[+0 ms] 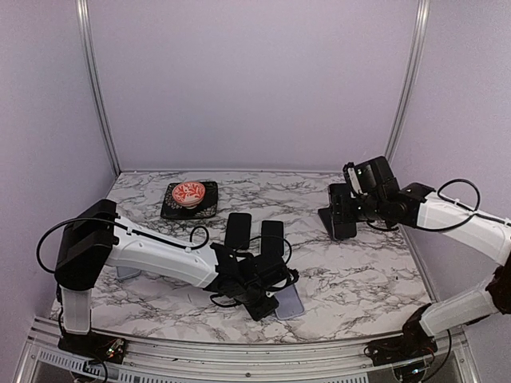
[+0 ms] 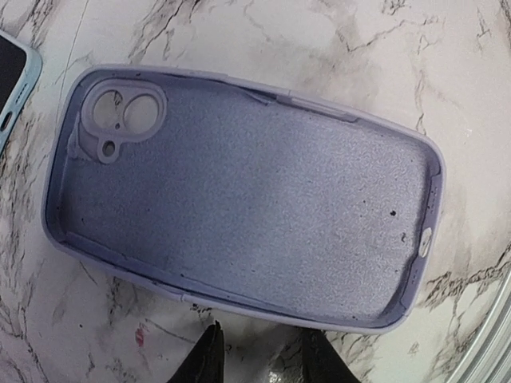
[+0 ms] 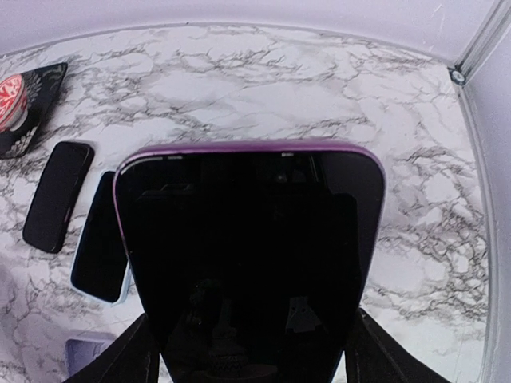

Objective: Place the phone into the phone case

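Observation:
The lilac phone case [image 1: 290,304] [image 3: 85,353] is lying empty, so my right gripper will next carry the phone to the left in the top view and down onto it to let go of the phone.
An empty lilac phone case [image 2: 239,195] lies inside-up on the marble table, its camera cut-out at the upper left of the left wrist view. It also shows in the top view [image 1: 292,304] near the front edge. My left gripper [image 2: 263,361] hovers just beside the case's long near edge, jaws apart and empty; in the top view the left gripper [image 1: 267,297] is at the case's left side. My right gripper [image 3: 251,351] is shut on a black-screened phone with a purple rim [image 3: 247,247], held above the table at the right [image 1: 343,211].
Two other dark phones [image 1: 238,230] [image 1: 271,239] lie side by side mid-table, one in a pale blue case [image 2: 12,76]. A black plate [image 1: 171,211] with a red patterned bowl [image 1: 190,194] stands at the back left. Walls close in on both sides.

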### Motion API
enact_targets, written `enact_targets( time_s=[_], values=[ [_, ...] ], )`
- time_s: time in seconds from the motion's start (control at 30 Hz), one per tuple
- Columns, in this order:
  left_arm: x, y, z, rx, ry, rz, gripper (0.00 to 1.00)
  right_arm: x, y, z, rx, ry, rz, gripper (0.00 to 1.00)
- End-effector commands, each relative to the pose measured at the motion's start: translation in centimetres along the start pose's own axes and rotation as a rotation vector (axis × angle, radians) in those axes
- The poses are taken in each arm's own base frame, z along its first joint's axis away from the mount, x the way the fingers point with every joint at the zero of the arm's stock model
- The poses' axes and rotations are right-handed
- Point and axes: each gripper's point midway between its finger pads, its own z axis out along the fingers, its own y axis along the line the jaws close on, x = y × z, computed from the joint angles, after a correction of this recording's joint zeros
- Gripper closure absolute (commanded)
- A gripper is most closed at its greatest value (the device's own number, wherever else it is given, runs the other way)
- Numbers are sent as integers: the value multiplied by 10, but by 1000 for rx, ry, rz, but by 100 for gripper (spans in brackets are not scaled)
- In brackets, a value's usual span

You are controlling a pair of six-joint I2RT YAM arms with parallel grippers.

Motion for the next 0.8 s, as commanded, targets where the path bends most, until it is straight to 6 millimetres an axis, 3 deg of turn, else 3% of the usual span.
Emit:
enact_targets(
  time_s=[0.0,0.1,0.2,0.3,0.37,0.43,0.6,0.77],
  values=[
    [-15,-7,12,41,-53,-6,65,0,40,-24,-91,-97,61,65],
    [-28,21,0,6,-110,-115,65,18,60,-29,-121,-79,34,65],
    [-46,67,-40,-42,-276,-312,62,35,76,-33,-142,-42,15,66],
    [-41,124,-73,-149,-356,-505,57,47,102,-43,-174,-55,-21,66],
    [-28,151,-80,-216,-359,-584,58,55,117,-45,-200,-52,-46,66],
    [-18,161,-78,-243,-336,-606,60,64,127,-41,-238,-26,-57,66],
    [4,162,-59,-264,-258,-597,59,89,138,-27,-264,12,-40,68],
    [8,174,-62,-312,-270,-626,53,108,167,-35,-270,-36,-141,69]
  ],
)
